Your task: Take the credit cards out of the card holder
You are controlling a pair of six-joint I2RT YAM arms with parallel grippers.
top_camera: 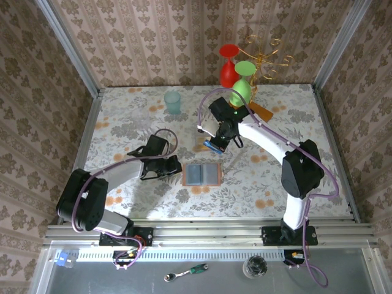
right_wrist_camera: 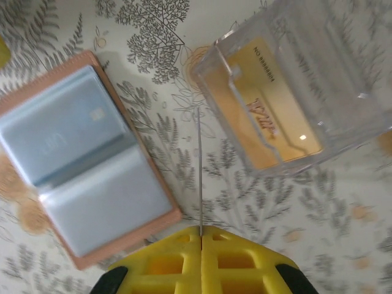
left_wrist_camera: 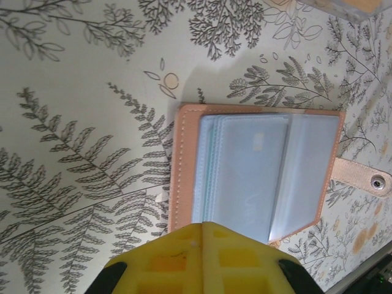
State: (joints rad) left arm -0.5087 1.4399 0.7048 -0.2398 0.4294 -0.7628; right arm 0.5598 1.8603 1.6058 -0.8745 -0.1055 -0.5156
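Note:
The held card is angled to the box, so my right gripper will next move outward, turning, then down to the clear box's empty slot (right_wrist_camera: 295, 78) to release.
The card holder (top_camera: 202, 174) lies open and flat on the table, a tan wallet with grey-blue sleeves (left_wrist_camera: 257, 171) and a strap tab (left_wrist_camera: 364, 177). My left gripper (left_wrist_camera: 203, 225) is shut with nothing between its fingers, and its tips sit over the holder's near edge (top_camera: 176, 167). My right gripper (right_wrist_camera: 201, 229) is shut on a thin credit card (right_wrist_camera: 199, 165) seen edge-on. That card shows blue in the top view (top_camera: 214, 147), held above the table behind the holder (right_wrist_camera: 79, 159). An orange-tan card (right_wrist_camera: 269, 113) lies inside a clear plastic box (right_wrist_camera: 294, 92).
A teal cup (top_camera: 173, 102) stands at the back left. Red (top_camera: 228, 67) and green (top_camera: 242, 82) glasses and a gold wire rack (top_camera: 264, 55) on a wooden base (top_camera: 260, 111) crowd the back right. Patterned walls enclose the table.

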